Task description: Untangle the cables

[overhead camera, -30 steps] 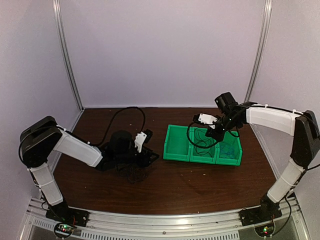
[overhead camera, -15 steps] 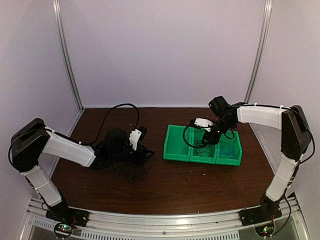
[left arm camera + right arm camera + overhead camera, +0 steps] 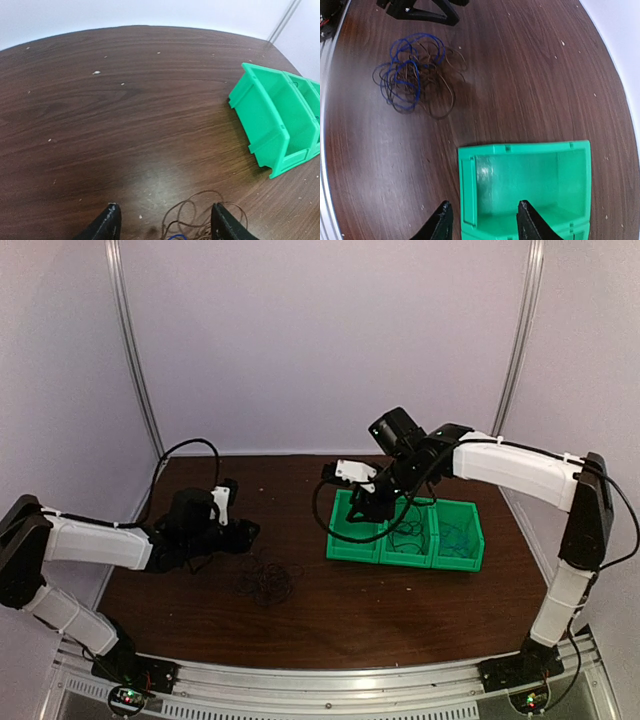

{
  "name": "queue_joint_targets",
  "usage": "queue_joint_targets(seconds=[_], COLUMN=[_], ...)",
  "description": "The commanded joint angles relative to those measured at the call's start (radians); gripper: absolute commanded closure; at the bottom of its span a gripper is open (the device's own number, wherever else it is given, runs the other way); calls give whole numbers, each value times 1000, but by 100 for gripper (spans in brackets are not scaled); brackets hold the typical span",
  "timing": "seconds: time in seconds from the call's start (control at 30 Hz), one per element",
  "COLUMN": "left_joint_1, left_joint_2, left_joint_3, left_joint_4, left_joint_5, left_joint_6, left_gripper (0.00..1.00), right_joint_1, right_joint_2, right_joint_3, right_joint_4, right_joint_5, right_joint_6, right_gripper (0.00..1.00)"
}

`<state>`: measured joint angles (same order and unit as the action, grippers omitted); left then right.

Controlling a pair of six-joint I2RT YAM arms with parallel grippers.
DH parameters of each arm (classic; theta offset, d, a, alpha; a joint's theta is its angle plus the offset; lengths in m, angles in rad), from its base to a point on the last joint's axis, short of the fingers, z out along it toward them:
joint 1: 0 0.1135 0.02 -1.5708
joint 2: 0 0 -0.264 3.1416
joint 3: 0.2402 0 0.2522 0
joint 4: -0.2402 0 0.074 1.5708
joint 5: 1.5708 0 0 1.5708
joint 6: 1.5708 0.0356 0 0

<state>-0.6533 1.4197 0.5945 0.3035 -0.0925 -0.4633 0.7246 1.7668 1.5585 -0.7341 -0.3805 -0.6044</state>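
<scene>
The brown outer cable loop (image 3: 288,570) (image 3: 452,91) is clear of the blue cable, so I need to move my right gripper to the left in the top view and down onto it.
A loose tangle of thin cables (image 3: 266,581), brownish-black with one blue, lies on the brown table; in the right wrist view the tangle (image 3: 415,75) shows its blue loops. My left gripper (image 3: 241,531) is open just left of the tangle, and a few cable loops (image 3: 200,216) lie on the table between its fingertips (image 3: 111,221); nothing is gripped. My right gripper (image 3: 485,221) hangs open and bare over the left compartment of the green bins (image 3: 467,190). A black cable (image 3: 408,536) lies in the middle bin, a blue one (image 3: 458,538) in the right bin.
Three joined green bins (image 3: 345,545) stand right of centre; their near corner (image 3: 270,150) shows in the left wrist view. A thick black arm cable (image 3: 325,515) loops beside the right gripper. White walls with metal posts close in the back and sides.
My left gripper drew back to the left off the tangle and opened wider. My right gripper opened and moved left from the middle bin to above the left bin.
</scene>
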Motion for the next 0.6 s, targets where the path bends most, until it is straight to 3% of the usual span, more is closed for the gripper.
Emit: queue_joint_targets(seconds=[0.0,0.3,0.57], left_joint_1=[41,75,107], left_joint_2=[-60,-175,-241], left_joint_3=[-51,-129,-158], left_joint_4=[-30,-55,-79], left_joint_5=[-4,-28,-29], left_joint_6=[-86,-121,-117], left_gripper=[38,39,38], right_joint_1=[52,185,229], right_joint_2=[168,449,537], right_joint_3=[140,361,421], right_joint_4=[101,135,197], right_joint_5=[-97,16,43], right_joint_6=[94,-27,-44], right_gripper=[57,55,53])
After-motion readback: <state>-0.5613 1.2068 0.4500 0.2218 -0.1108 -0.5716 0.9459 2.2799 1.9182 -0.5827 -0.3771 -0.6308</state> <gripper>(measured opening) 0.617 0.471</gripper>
